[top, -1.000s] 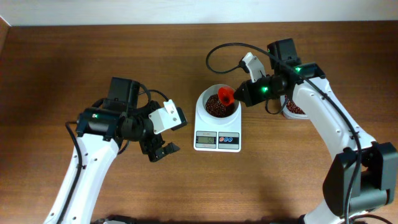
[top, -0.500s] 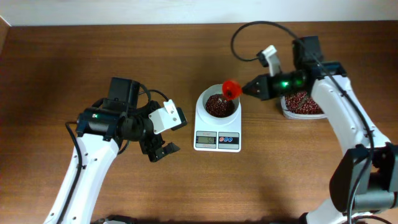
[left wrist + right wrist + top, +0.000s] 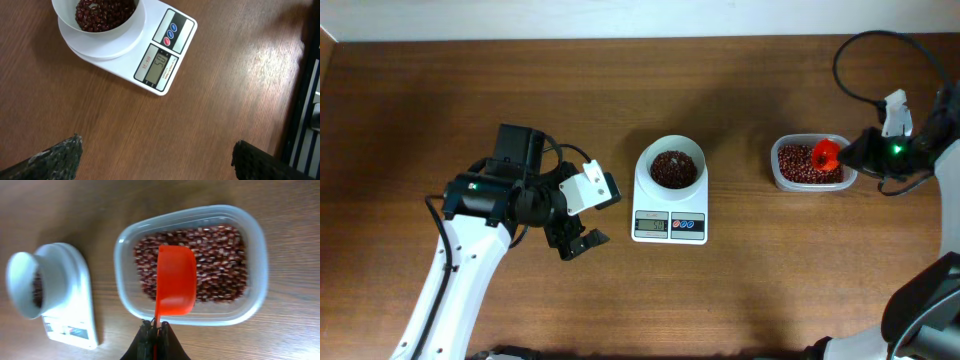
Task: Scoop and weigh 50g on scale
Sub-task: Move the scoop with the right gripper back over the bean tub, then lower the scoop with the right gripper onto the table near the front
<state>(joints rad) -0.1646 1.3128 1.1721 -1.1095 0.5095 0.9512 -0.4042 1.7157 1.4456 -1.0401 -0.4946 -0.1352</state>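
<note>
The bare wood beside the scale is below and back, so next I need to pull my right gripper back and down to let go of the scoop (image 3: 826, 153) there.
The white scale (image 3: 670, 228) stands mid-table with a round white bowl (image 3: 643, 160) of red beans on top; the left wrist view shows the scale (image 3: 161, 60) and its bowl (image 3: 135, 30) too. My right gripper (image 3: 861, 152) is shut on the thin handle of a red scoop (image 3: 826, 153). In the right wrist view this gripper (image 3: 156, 326) holds the scoop (image 3: 175, 280) over the clear tub (image 3: 120, 265) of beans, and no beans show in the scoop. Left of the scale, my left gripper (image 3: 578, 240) is open over bare wood, its fingers (image 3: 60, 155) wide apart.
The clear bean tub (image 3: 776, 165) sits right of the scale, near the table's right side. In the right wrist view the scale (image 3: 70, 315) lies left of the tub. A black cable loops above the right arm.
My right gripper has carried the red scoop rightwards, from over the scale's bowl to over the bean tub. The left arm has not moved.
</note>
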